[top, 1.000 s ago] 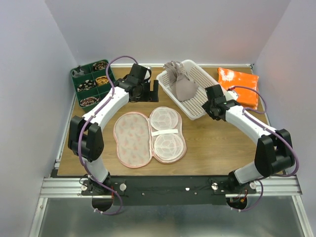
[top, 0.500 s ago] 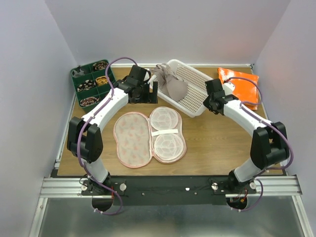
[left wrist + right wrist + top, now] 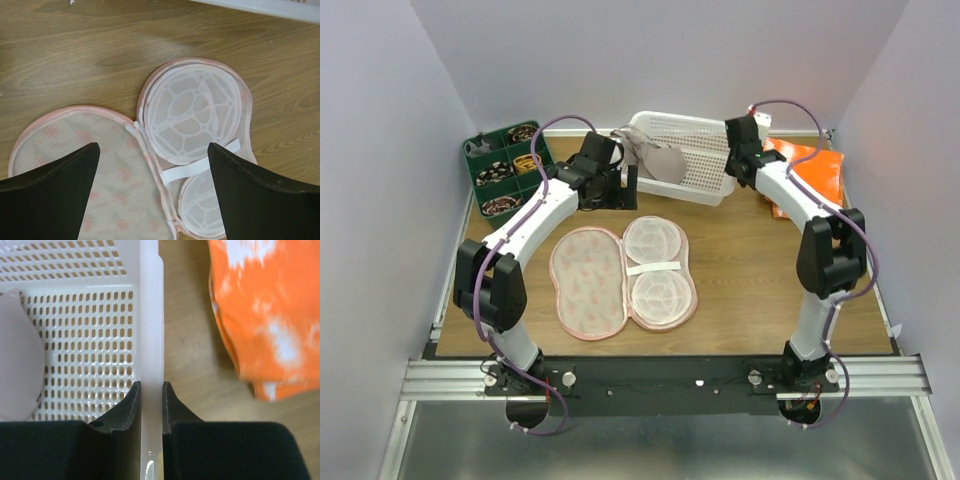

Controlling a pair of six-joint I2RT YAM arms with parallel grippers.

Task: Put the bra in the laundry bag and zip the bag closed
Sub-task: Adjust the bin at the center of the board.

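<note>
My right gripper goes down and outward next, then opens, to get the held rim beside the folded cloth, as the bra lies at the basket's low end.
The laundry bag [image 3: 623, 275] lies open flat on the table, its printed half on the left and its white mesh cups on the right. In the left wrist view the laundry bag [image 3: 190, 120] shows below my left gripper [image 3: 152, 150], which hangs open and empty. The taupe bra [image 3: 658, 160] spills from the low left end of a tipped white perforated basket [image 3: 695, 150], close to my left gripper [image 3: 625, 187]. My right gripper [image 3: 731, 168] is shut on the basket's right rim [image 3: 150, 315], and one bra cup [image 3: 15, 357] shows inside.
An orange-and-white folded cloth [image 3: 812, 172] lies at the back right, beside the right arm; it is also in the right wrist view [image 3: 265, 315]. A green compartment tray [image 3: 505, 168] of small items stands at the back left. Walls close in on three sides.
My right gripper closed on the basket's rim, then lifted and swung that end toward the back, tipping the basket. The bra stayed at its left end. The left arm stayed still.
</note>
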